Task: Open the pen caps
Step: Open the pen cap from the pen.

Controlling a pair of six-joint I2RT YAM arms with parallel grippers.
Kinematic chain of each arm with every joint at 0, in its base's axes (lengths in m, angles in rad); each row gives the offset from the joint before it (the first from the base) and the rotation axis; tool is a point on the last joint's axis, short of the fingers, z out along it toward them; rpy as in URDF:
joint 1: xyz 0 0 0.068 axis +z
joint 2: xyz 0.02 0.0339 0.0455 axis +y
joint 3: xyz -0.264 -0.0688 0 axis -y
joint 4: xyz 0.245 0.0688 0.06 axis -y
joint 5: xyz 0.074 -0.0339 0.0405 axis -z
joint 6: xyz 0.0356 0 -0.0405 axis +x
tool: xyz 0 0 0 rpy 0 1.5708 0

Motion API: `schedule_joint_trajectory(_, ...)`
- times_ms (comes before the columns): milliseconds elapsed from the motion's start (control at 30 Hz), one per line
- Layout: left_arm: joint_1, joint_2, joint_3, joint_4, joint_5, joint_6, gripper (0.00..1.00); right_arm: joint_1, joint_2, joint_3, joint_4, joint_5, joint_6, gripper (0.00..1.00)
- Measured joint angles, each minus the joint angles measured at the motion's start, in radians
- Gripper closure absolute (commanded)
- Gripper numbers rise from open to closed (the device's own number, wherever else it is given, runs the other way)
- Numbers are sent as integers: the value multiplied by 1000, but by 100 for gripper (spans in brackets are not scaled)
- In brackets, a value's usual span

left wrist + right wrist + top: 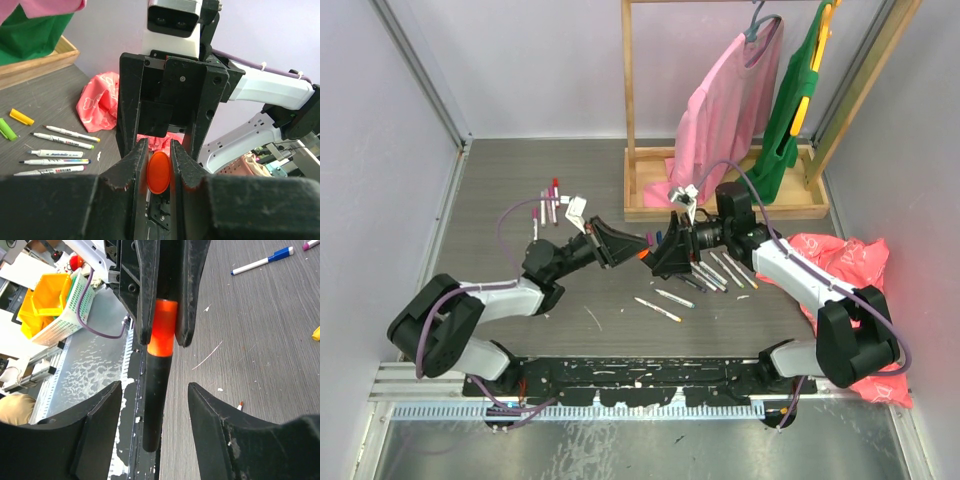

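Note:
Next, the left gripper draws the marker's orange end to the left in the top view, over the bare tabletop below it and that way, then lowers it and releases.
The chunky orange-and-black marker point(646, 254) hangs in the air between my two grippers. My left gripper point(628, 250) is shut on its orange end point(159, 172), both fingers pressed against it. My right gripper point(155, 390) is open, with its fingers standing wide on either side of the marker's black part point(156, 400) and not touching it. Several thin white pens point(712, 272) lie on the table under the right arm, and more lie at the back left point(548, 205). A yellow cap point(21, 116) and a green cap point(6, 129) lie loose beside pens point(55, 153).
A wooden clothes rack point(720, 205) with a pink garment point(725, 100) and a green one point(800, 90) stands at the back. A red-pink bag point(855, 275) lies by the right arm. Two pens point(658, 308) lie mid-table. A blue-tipped pen point(262, 260) shows in the right wrist view.

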Motion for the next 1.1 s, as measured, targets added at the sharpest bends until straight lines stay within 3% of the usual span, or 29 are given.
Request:
schedule_joint_trajectory(67,-6,11,6,0,4,5,100,6,0,0,0,6,0,45)
schedule_joint_trajectory(200,-10,32,23,0,11,23,100,29,5,0,-2,25,-4,83)
schedule_joint_trajectory(267,-10,36,26,3,19,33,100,42,14,5,-25,47,-6,97)
schedule_joint_trajectory(300,-9,34,27,-1,18,52,100,43,23,10,-37,47,-13,99)
schedule_joint_trajectory(500,77,11,43,-34,99,72,100,63,55,55,-29,95,-34,99)
schedule_joint_trajectory(600,185,-1,87,-21,174,24,100,85,70,90,3,137,-34,99)
schedule_joint_trajectory(700,383,-15,204,-7,92,-7,100,86,72,66,-50,88,-40,99)
schedule_joint_trajectory(767,459,-20,272,7,47,-27,100,92,80,58,-74,73,-40,99)
schedule_joint_trajectory(933,491,-67,313,18,23,-59,100,110,86,56,-126,106,-72,99)
schedule_joint_trajectory(1100,492,-203,148,-133,-13,-39,100,187,86,45,-181,311,-131,99)
